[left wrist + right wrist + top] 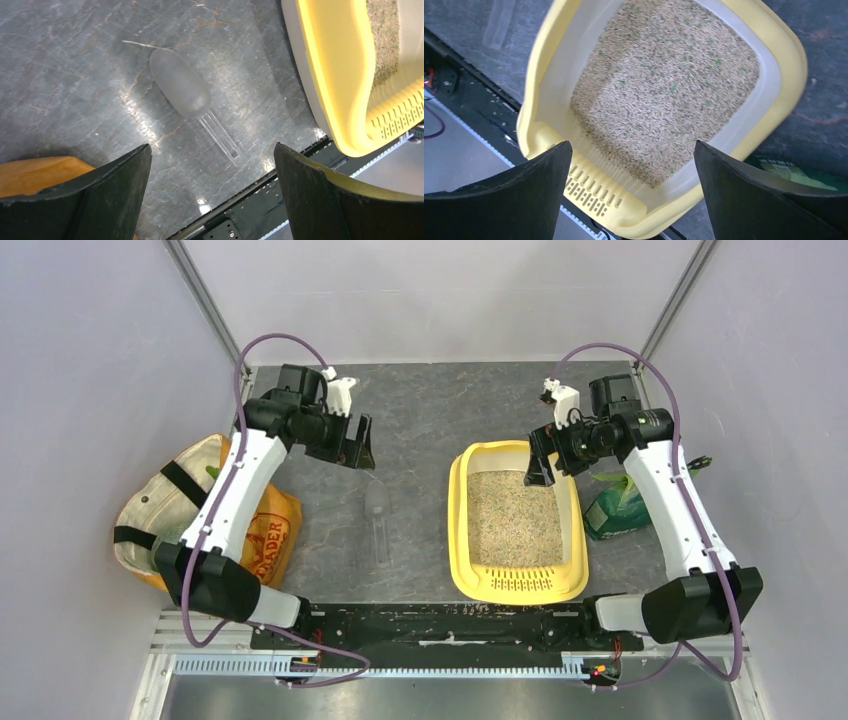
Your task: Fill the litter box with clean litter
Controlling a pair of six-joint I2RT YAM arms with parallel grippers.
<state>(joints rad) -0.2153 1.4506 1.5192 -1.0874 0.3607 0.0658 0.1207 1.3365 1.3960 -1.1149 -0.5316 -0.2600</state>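
Note:
I need to move my right gripper back and down, from above the litter to that litter box rim (575,514) (746,143) by the green bag.
The yellow litter box (460,540) stands right of centre, its slotted grille lip (518,584) at the near end. Beige speckled clean litter (512,515) covers its floor, also in the right wrist view (664,85). My right gripper (540,462) hovers over the box's far end, open and empty (631,155). My left gripper (357,448) hovers just left of centre, open and empty (212,155), above a clear plastic scoop (378,520) that lies flat on the table (182,90). The box's rim (345,85) shows at the right of the left wrist view.
An orange-and-cream tote bag (255,530) lies at the left edge under my left arm. A green printed plastic bag (615,505) lies just right of the box, under my right arm. The black base rail (440,625) runs along the near edge.

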